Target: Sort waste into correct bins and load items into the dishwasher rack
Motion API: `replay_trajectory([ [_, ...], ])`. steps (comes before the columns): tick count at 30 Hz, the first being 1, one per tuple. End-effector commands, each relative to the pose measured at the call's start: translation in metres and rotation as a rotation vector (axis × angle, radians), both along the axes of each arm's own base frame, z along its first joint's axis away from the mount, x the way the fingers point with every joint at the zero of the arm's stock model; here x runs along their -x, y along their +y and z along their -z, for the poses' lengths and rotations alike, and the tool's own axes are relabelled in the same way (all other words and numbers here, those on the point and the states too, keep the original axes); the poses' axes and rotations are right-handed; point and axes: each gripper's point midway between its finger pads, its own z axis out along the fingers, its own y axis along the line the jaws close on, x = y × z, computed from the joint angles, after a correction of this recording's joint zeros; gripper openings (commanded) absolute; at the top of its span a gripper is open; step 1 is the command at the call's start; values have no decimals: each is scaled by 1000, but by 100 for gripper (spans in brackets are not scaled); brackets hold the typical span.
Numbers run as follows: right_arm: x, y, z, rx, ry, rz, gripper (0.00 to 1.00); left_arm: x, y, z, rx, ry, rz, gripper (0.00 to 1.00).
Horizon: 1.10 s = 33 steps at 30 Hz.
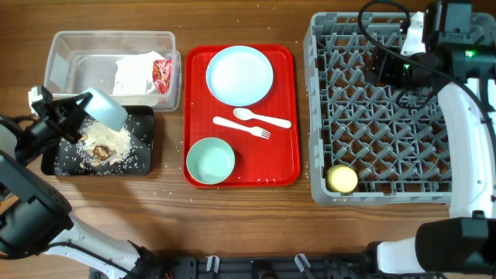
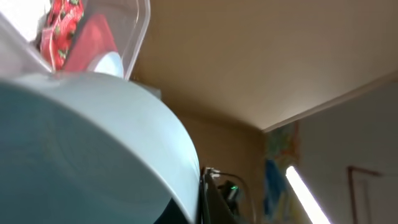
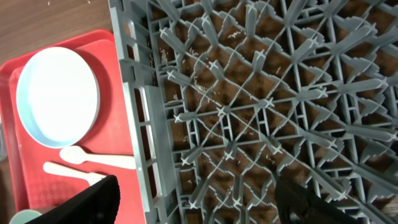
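Note:
Next, my left gripper swings to the right in the overhead view, levels the bowl and releases it beside the second bowl, on top of the fork's head on the red tray.
My left gripper (image 1: 77, 110) is shut on a pale blue-green bowl (image 1: 107, 108), held tilted over the black tray (image 1: 143, 155), where brownish-white food scraps (image 1: 105, 146) lie. The bowl covers the lower left of the left wrist view (image 2: 81, 149). The clear tub (image 1: 58, 54) holds the white napkin (image 1: 136, 74) and red wrapper (image 1: 162, 75). A second bowl (image 1: 210, 160), the pale-blue plate (image 1: 239, 74), spoon (image 1: 260, 117) and fork (image 1: 242, 127) lie on the red tray (image 1: 291, 155). The yellow cup (image 1: 342, 179) sits in the grey rack (image 1: 387, 132). My right gripper (image 3: 205, 199) is open and empty above the rack's far left part.
Fine crumbs are scattered on the wooden table around the black tray and inside the rack. The right wrist view shows the rack's left wall (image 3: 134, 106) next to the red tray, with the plate (image 3: 56, 93) and spoon (image 3: 93, 158).

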Motion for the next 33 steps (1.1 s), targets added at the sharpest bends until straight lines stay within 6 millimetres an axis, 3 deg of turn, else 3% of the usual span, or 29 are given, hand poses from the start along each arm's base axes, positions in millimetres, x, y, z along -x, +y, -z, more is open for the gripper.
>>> replay_trajectory([
  [1,0,3,4,2,16,-29,81,-1,6,0,-21,-56,-17,4],
  [2,0,3,4,2,14,-29,81,-3,10,4,-58,-70,-17,4],
  [4,1,3,5,1,19,-29,81,-1,7,-2,57,14,-25,4],
  [7,1,3,4,1,17,-29,81,-4,12,5,-24,-30,-20,4],
  [9,1,3,5,2,17,-29,82,-1,0,-2,88,47,-11,4],
  [12,-2,3,3,6,4,-36,82,0,-19,-9,98,61,31,4],
  [17,-4,3,2,14,-8,-51,82,2,-98,-63,-101,-181,231,4],
  [19,-5,3,2,14,-10,-51,82,5,-147,-86,-223,-322,375,4],
  [21,-5,3,2,15,-11,-51,82,9,-189,-88,-343,-399,509,4],
  [23,-5,3,2,14,-10,-51,82,5,-230,-68,-487,-338,619,4],
  [27,-4,3,2,15,-7,-51,82,-7,-294,-4,-926,-106,643,4],
  [31,-4,3,2,14,-6,-51,82,18,-344,34,-1361,-139,701,4],
  [33,-4,3,2,14,-6,-51,82,36,-367,51,-1462,-167,764,4],
])
